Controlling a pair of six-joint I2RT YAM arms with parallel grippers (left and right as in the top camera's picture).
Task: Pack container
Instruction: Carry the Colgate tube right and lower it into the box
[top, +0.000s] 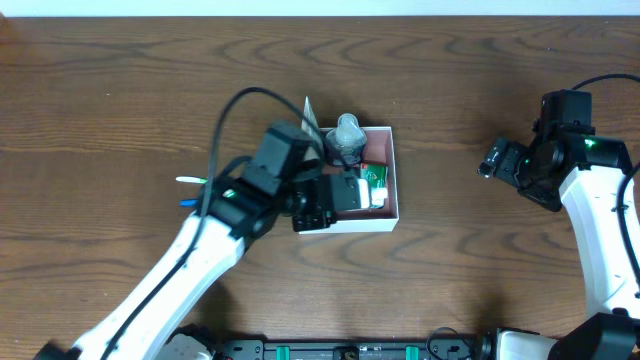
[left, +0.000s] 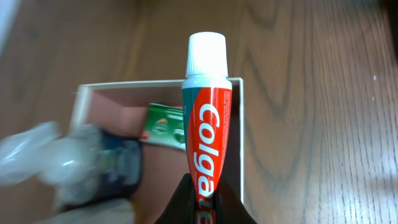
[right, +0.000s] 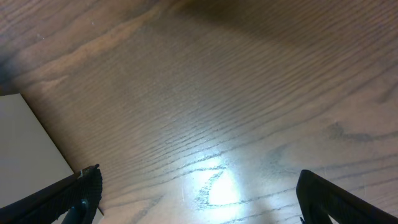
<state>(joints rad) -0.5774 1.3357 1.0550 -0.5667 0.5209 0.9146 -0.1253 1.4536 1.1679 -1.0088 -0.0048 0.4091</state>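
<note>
I should lower my left gripper into the container next and release the tube on the container's bottom along its near side (top: 368, 214), still empty below.
The container (top: 396, 180), a shallow white-walled box with a reddish-brown floor, sits at the table's middle. My left gripper (top: 345, 195) is over its near-left part, shut on a red and white Colgate toothpaste tube (left: 205, 118). The tube's white cap points toward the box's near-right corner, and the tube is held above the floor. Inside lie a green packet (left: 165, 124) and a dark bottle in clear plastic wrap (left: 74, 162). The box wall (left: 239, 124) runs just right of the tube. My right gripper (top: 490, 160) is open and empty over bare wood (right: 199, 193), well right of the box.
Small white (top: 188, 181) and blue (top: 188, 202) items lie on the table left of my left arm. A thin pale flap (top: 311, 115) stands at the box's back-left corner. A pale flat surface (right: 25, 137) shows at the left edge of the right wrist view.
</note>
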